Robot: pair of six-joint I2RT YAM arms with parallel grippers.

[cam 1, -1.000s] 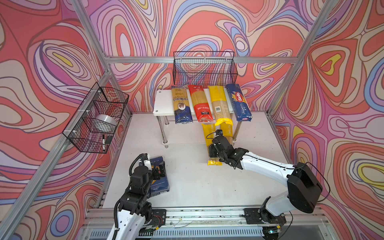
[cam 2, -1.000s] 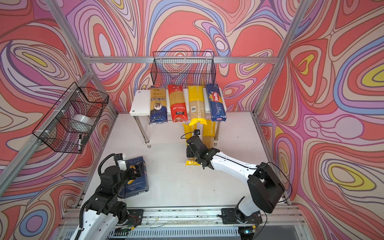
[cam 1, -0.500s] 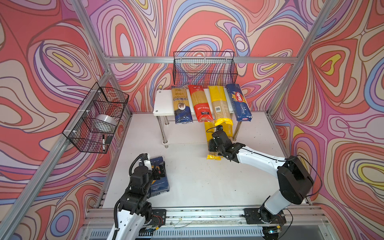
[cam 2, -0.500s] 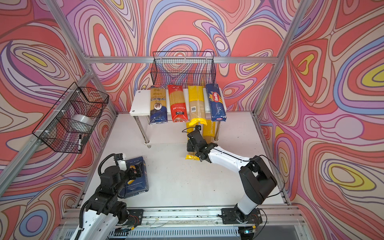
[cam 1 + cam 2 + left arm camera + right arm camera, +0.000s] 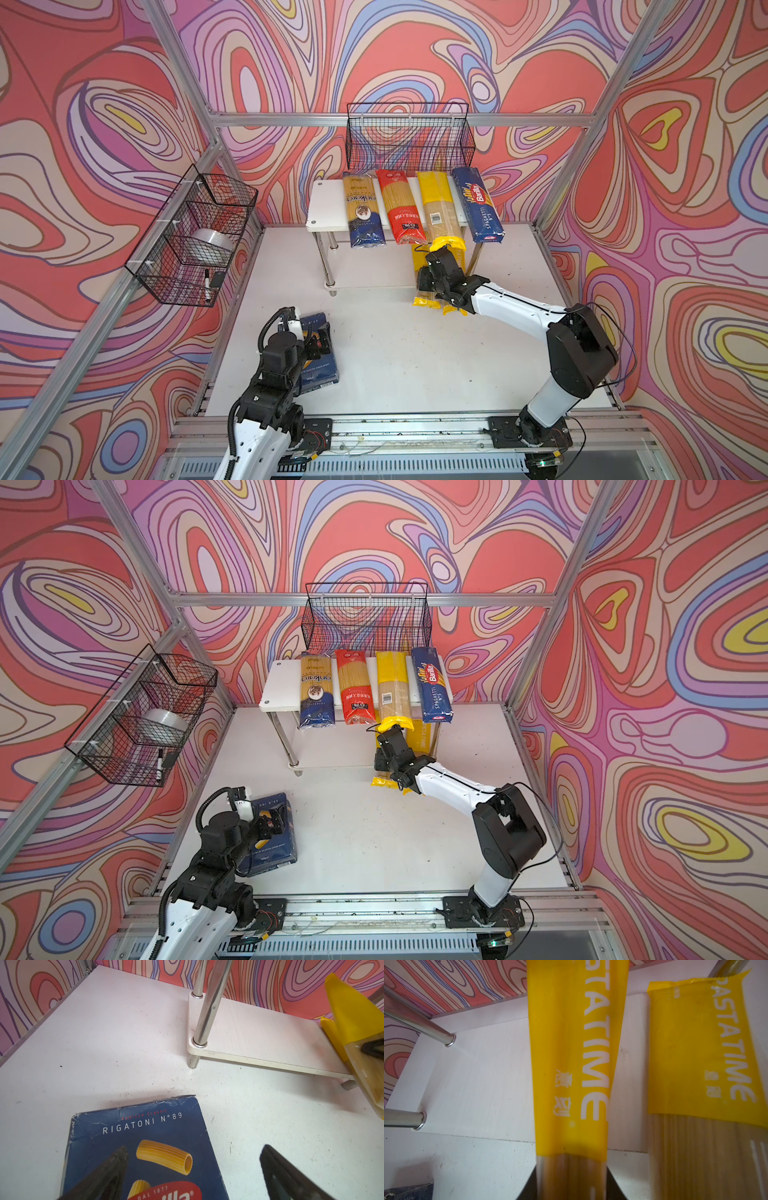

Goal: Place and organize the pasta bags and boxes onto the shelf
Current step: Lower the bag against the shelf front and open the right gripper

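Note:
Next I will move my right gripper down and outward to release its bag on the lower shelf's bare part, since that spot lies below and outward of the gripper.
The shelf stands at the back. Its top tier carries a gold-and-navy bag, a red-ended bag, a yellow-ended bag and the long Barilla spaghetti box. My right gripper is shut on another yellow-ended PASTATIME bag, whose far end reaches over the lower tier. A third yellow-ended bag lies beside it on that tier. My left gripper hangs open just above the wide rigatoni box, which lies flat on the table at the front left.
A black wire basket hangs on the back wall right above the shelf. Another wire basket on the left wall holds a tape roll and a marker. Chrome legs stand at the shelf's corners.
My right gripper has moved towards the shelf, carrying its yellow-ended bag further in under the top tier. The left arm and the rigatoni box have not moved.

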